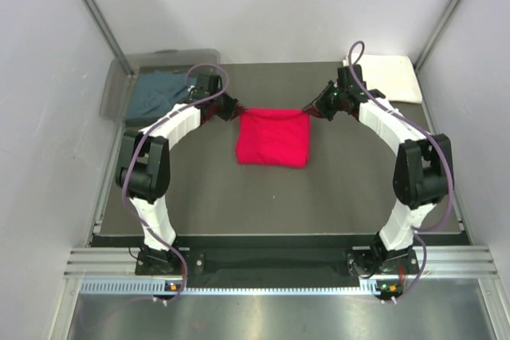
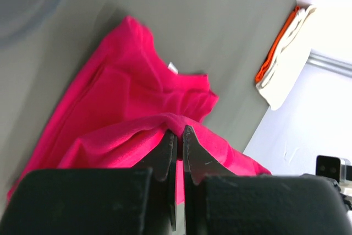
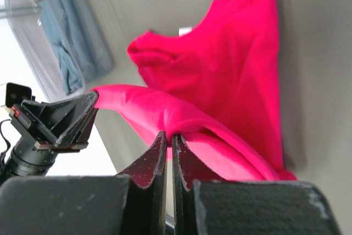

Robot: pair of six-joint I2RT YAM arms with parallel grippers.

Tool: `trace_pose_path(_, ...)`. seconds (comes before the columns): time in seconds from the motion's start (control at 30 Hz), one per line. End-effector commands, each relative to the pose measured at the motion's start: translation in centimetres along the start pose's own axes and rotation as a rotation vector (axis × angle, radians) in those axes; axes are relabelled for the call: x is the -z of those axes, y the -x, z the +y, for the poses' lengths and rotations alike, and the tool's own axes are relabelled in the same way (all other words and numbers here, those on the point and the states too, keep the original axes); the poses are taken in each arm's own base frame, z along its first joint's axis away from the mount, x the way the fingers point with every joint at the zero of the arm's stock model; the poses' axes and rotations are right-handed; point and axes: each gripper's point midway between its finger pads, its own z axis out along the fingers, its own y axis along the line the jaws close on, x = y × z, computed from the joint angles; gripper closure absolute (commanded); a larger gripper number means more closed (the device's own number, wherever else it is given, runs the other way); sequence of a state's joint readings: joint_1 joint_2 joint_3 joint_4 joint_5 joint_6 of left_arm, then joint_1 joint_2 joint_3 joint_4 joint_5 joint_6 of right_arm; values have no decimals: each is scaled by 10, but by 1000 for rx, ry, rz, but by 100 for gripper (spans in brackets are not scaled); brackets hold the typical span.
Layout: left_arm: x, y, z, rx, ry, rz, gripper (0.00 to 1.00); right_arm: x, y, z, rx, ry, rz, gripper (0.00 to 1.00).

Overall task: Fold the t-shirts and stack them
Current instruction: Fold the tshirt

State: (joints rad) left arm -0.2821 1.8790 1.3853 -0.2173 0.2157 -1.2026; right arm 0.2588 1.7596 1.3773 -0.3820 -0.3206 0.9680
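The collar end of the red t-shirt is still uncovered, so the robot's left gripper will next move outward and down onto the t-shirt's shoulder corner by the clear bin point(image 2: 133, 36) and let go of the red t-shirt.
The bright red t-shirt point(image 1: 272, 138) lies partly folded in the middle of the dark mat, its far edge lifted and stretched between both grippers. My left gripper point(image 1: 233, 107) is shut on the red cloth at its far left corner point(image 2: 177, 127). My right gripper point(image 1: 312, 106) is shut on the far right corner point(image 3: 169, 134). A slate blue-grey t-shirt point(image 1: 158, 91) lies crumpled in the clear bin at the back left. A cream-white folded t-shirt point(image 1: 389, 76) rests at the back right, with an orange layer under it point(image 2: 275, 48).
The clear plastic bin point(image 1: 119, 85) stands at the back left corner of the mat. White walls close in on both sides and the back. The metal rail with both arm bases point(image 1: 279, 264) runs along the near edge.
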Motion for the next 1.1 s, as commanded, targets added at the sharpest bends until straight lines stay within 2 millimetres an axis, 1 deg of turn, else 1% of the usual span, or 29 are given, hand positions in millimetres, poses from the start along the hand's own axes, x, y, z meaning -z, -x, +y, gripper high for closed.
trace_pose_path(0.0,-8,20,-31,-35,-100,-23,100,-6,23,18,30,71,-7,100)
trace_pose_path(0.03,-11,23,-29,-32,-97,-22,100,-13,27,15,23,65,-3,100)
trace_pose_path(0.07,-21,24,-23,-32,-84,-15,100,-15,29,16,19,68,-4,100)
trace_pose_path(0.1,-24,27,-29,-36,-95,-13,100,-16,35,12,9,65,-11,100)
trace_pose_path(0.13,-27,27,-28,-32,-93,1,100,-22,37,10,1,62,-4,100)
trace_pose_path(0.17,-36,27,-21,-21,-78,13,100,-24,39,8,-6,67,5,100)
trace_pose_path(0.2,-38,29,-24,-21,-80,14,100,-27,41,6,-12,65,8,100)
trace_pose_path(0.27,-46,30,-18,-9,-67,20,100,-37,44,2,-23,65,22,100)
trace_pose_path(0.33,-49,34,-19,-6,-65,15,100,-43,47,0,-30,68,32,100)
trace_pose_path(0.37,-54,35,-13,-5,-47,15,100,-45,48,-1,-32,71,36,100)
trace_pose_path(0.47,-62,39,-7,-7,-28,14,100,-54,51,-6,-50,74,55,100)
trace_pose_path(0.5,-64,42,-5,-9,-22,9,100,-57,52,-8,-51,78,59,99)
trace_pose_path(0.53,-70,44,-2,-33,0,14,100,-65,53,-13,-55,78,62,97)
trace_pose_path(0.57,-74,47,2,-52,24,5,91,-68,62,-22,-47,79,56,92)
trace_pose_path(0.6,-76,50,2,-76,38,6,91,-79,71,-32,-31,80,54,81)
trace_pose_path(0.63,-80,60,-9,-160,24,-14,88,-85,81,-36,-1,88,43,75)
trace_pose_path(0.67,-78,63,-9,-200,56,-18,75,-85,97,-51,35,74,43,71)
trace_pose_path(0.7,-76,65,-13,-246,69,-21,70,-83,114,-42,65,97,32,71)
trace_pose_path(0.73,-74,68,-17,-330,78,-19,67,-82,117,-44,77,103,43,68)
trace_pose_path(0.77,-60,74,-36,-381,68,-39,66,-76,122,-39,138,109,27,57)
trace_pose_path(0.8,-54,72,-41,-428,75,-48,61,-66,131,-28,187,113,1,53)
trace_pose_path(0.83,-34,73,-56,-501,51,-73,54,-52,130,-25,212,91,3,48)
trace_pose_path(0.87,-29,67,-50,-523,59,-60,49,-44,132,-23,284,82,-13,46)
trace_pose_path(0.9,-22,62,-50,-534,43,-45,47,-39,127,-25,306,67,-8,44)
trace_pose_path(0.93,-1,59,-64,-552,-4,-58,48,-23,125,-11,350,86,-32,44)
trace_pose_path(0.97,6,50,-66,-557,-41,-34,49,-20,111,-4,396,110,-13,43)
trace_pose_path(1.0,-1,36,-50,-553,-75,-6,52,-22,92,-11,402,110,30,43)
trace_pose_path(1.03,21,19,-67,-542,-177,31,60,-13,84,4,434,155,20,44)
trace_pose_path(1.07,24,9,-66,-541,-227,45,62,-13,58,19,435,219,71,44)
